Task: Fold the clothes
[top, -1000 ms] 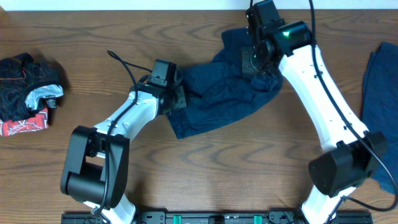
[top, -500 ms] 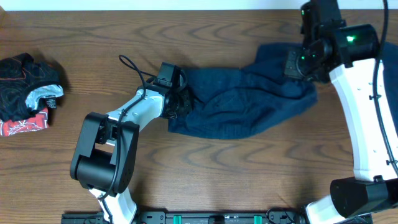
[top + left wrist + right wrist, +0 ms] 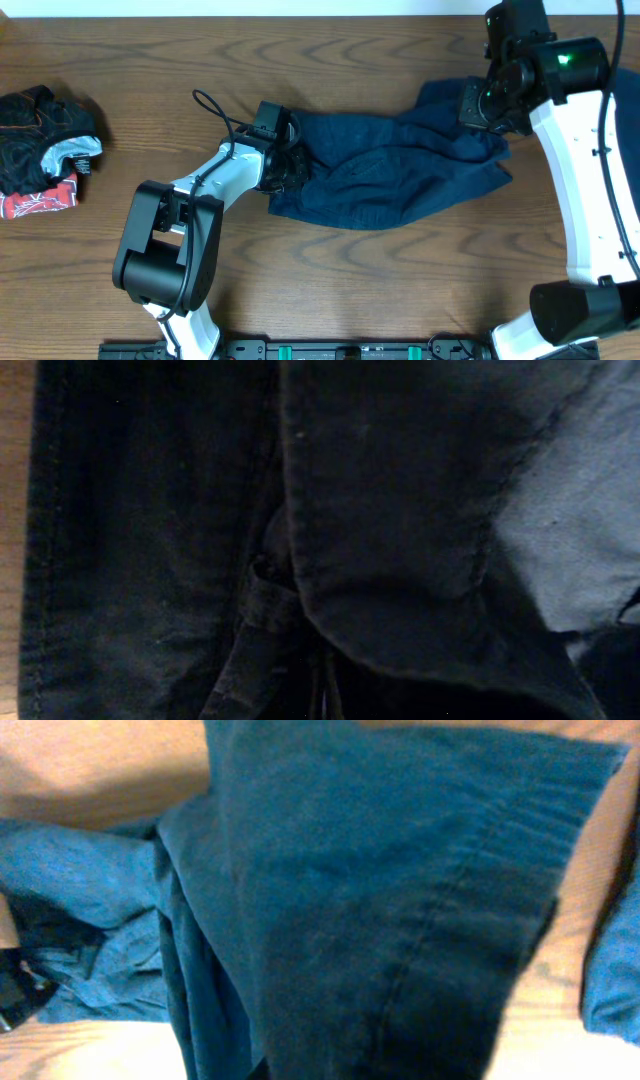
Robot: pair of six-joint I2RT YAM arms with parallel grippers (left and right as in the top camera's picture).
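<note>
My right gripper moves down and to the right in the overhead view next and lets go of the shorts' end onto the bare tabletop, as that end is still bunched.
The dark navy shorts (image 3: 390, 175) lie stretched out left to right across the middle of the wooden table. My left gripper (image 3: 288, 165) is shut on their left end, low on the table. My right gripper (image 3: 478, 108) is shut on their right end, which is bunched and slightly raised. Dark cloth with seams fills the left wrist view (image 3: 380, 510) and hides the fingers. In the right wrist view a hemmed fold of the shorts (image 3: 380, 900) hangs in front of the jaws. Another blue piece (image 3: 612, 975) shows at that view's right edge.
A crumpled pile of black, red and white clothes (image 3: 40, 150) lies at the far left of the table. The bare wooden table (image 3: 350, 270) shows in front of the shorts. The arm bases stand at the front edge.
My right gripper has carried its end of the shorts far to the right, drawing them out long. My left gripper shifted slightly right. Over the last half second the cloth only settled.
</note>
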